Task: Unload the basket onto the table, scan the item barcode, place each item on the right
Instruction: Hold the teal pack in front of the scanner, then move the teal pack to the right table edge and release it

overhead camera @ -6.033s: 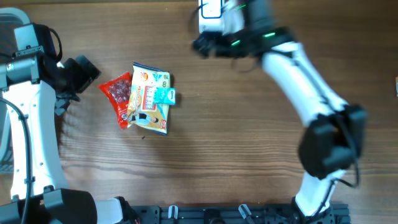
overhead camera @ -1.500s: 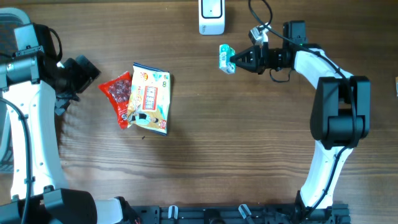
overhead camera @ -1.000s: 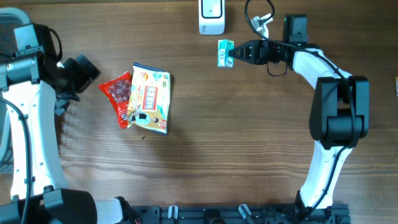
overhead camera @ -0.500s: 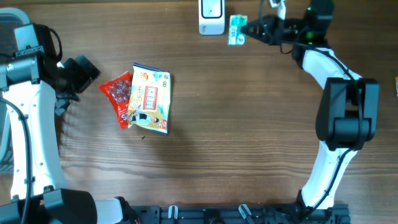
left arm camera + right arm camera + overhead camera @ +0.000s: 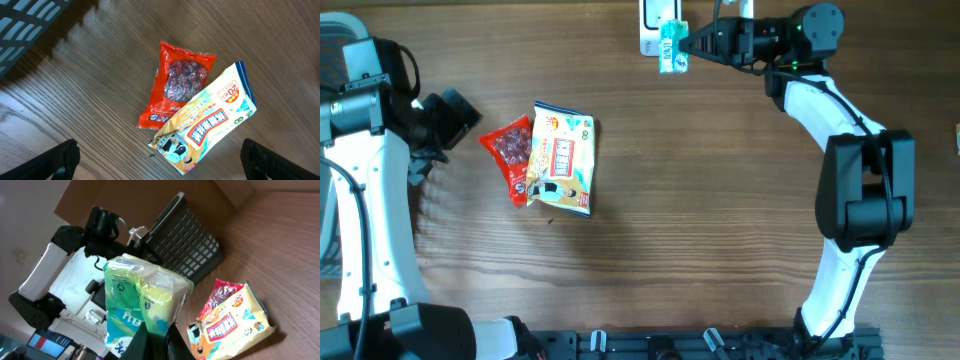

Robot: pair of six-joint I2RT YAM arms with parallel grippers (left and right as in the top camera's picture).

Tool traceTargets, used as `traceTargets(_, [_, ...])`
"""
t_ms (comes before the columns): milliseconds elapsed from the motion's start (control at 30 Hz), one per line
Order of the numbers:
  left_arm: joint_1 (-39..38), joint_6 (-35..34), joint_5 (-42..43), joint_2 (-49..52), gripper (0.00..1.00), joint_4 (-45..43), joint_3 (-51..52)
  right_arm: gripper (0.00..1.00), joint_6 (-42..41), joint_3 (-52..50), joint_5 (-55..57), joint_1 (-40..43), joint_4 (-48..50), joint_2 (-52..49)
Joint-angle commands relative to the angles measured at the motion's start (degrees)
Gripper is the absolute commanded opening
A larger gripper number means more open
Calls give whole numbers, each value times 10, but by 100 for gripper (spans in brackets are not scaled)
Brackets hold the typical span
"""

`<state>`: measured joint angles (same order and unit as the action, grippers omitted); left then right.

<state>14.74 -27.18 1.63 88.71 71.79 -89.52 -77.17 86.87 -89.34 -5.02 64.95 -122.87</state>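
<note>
Next, my right gripper turns the packet over the scanner (image 5: 653,16), carries it across, lowers and releases it, as bare tabletop lies to the gripper's right in the overhead view.
My right gripper (image 5: 692,42) is shut on a small green-and-teal packet (image 5: 671,47), holding it above the table right against the white scanner (image 5: 653,16) at the far edge. In the right wrist view the packet (image 5: 142,300) stands upright, its lower edge pinched between the black fingers (image 5: 150,342). No barcode shows on the side I see. My left gripper (image 5: 160,165) hangs open at the table's left, empty, above and to the left of the two snack bags.
A red snack bag (image 5: 510,150) and a yellow-and-white pack (image 5: 563,160) lie overlapping on the wooden table, left of centre. A black mesh basket (image 5: 185,240) stands past the table's left side.
The right gripper has carried the green packet up and rightward toward the far edge until it sits against the scanner. The left arm and the two bags have not moved.
</note>
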Motion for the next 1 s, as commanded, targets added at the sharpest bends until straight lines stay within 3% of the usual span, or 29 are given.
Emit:
traceTargets(0, [2, -5, 5, 1, 100, 0, 0, 4, -8, 8, -37, 5, 1, 17])
traceTargets(533, [2, -5, 5, 1, 100, 0, 0, 4, 10, 8, -33, 21, 3, 17])
traceTargets(667, [2, -5, 5, 1, 100, 0, 0, 5, 45, 8, 47, 23, -25, 17])
traceTargets(767, [2, -5, 5, 1, 100, 0, 0, 5, 131, 8, 138, 31, -149, 17])
traceTargets(967, [2, -5, 5, 1, 100, 0, 0, 4, 474, 27, 485, 34, -660, 40])
